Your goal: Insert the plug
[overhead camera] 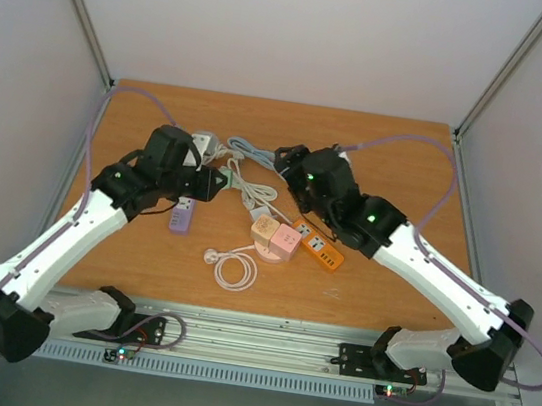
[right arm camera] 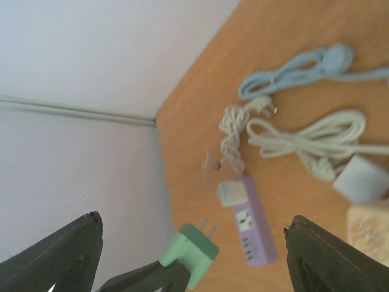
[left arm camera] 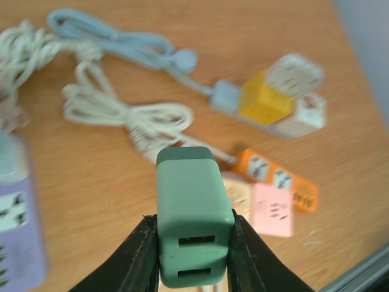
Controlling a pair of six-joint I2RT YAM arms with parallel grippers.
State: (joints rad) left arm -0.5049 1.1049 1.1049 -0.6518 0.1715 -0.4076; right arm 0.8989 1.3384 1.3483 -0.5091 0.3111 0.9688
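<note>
My left gripper will go down onto the purple power strip's free socket (overhead camera: pixel 186 203) (left arm camera: pixel 12 212) and let go of the plug, because the socket is below and to the left in the top view.
My left gripper (left arm camera: pixel 190 220) is shut on a mint-green USB charger plug (left arm camera: pixel 192 213) and holds it above the table; in the top view the gripper (overhead camera: pixel 215 181) is left of centre. The right wrist view shows the plug (right arm camera: pixel 193 252) with its two prongs pointing up and to the right, in the air. A purple power strip (overhead camera: pixel 181 216) lies below the left gripper, also seen in the right wrist view (right arm camera: pixel 254 230). An orange power strip (overhead camera: pixel 318 247) and a pink-and-peach socket cube (overhead camera: pixel 275 236) lie at centre. My right gripper (overhead camera: pixel 287 155) is open and empty, its jaws wide apart (right arm camera: pixel 194 222).
A coiled white cable (overhead camera: pixel 234 265) lies near the front. A blue-grey cable (left arm camera: pixel 121 42) and a bundled white cable (left arm camera: pixel 130 118) lie toward the back. A yellow-and-white adapter block (left arm camera: pixel 276 97) sits on a grey strip. A white adapter (right arm camera: pixel 231 193) is plugged into the purple strip.
</note>
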